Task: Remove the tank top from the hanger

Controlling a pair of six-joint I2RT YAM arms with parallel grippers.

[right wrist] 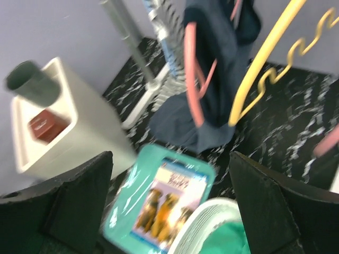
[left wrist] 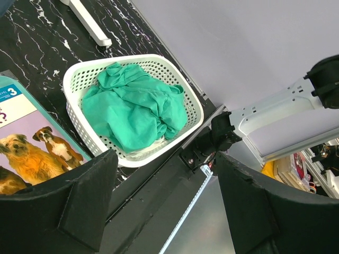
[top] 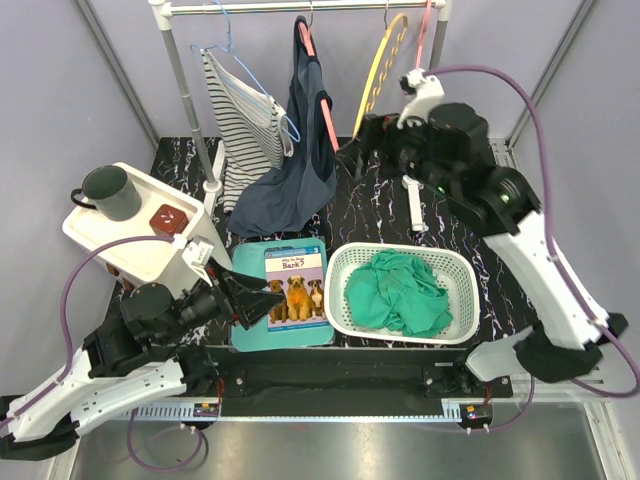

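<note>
The dark tank top still hangs on the pink hanger [top: 326, 112]. My right gripper needs to move outward and to the left in the top view next, onto it.
A dark navy tank top [top: 300, 150] hangs from a pink hanger [top: 326, 112] on the rail [top: 300, 7], and its lower part sags onto the table. One arm of the hanger is bare. My right gripper [top: 352, 160] is open and empty just right of the tank top, beside a yellow hanger [top: 380, 65]. The blurred right wrist view shows the tank top [right wrist: 217, 69], pink hanger [right wrist: 192, 79] and yellow hanger [right wrist: 254, 69] ahead of the open right gripper [right wrist: 169, 174]. My left gripper [top: 250, 300] is open and empty, well above a book [top: 295, 285]; it also shows in the left wrist view [left wrist: 167, 169].
A striped garment [top: 245, 125] hangs on a blue hanger to the left. A white basket [top: 345, 300] holds green cloth [top: 400, 290]. The book lies on a teal tray [top: 245, 335]. A white box [top: 110, 240] at left carries a dark mug [top: 110, 192] and a red block [top: 168, 218].
</note>
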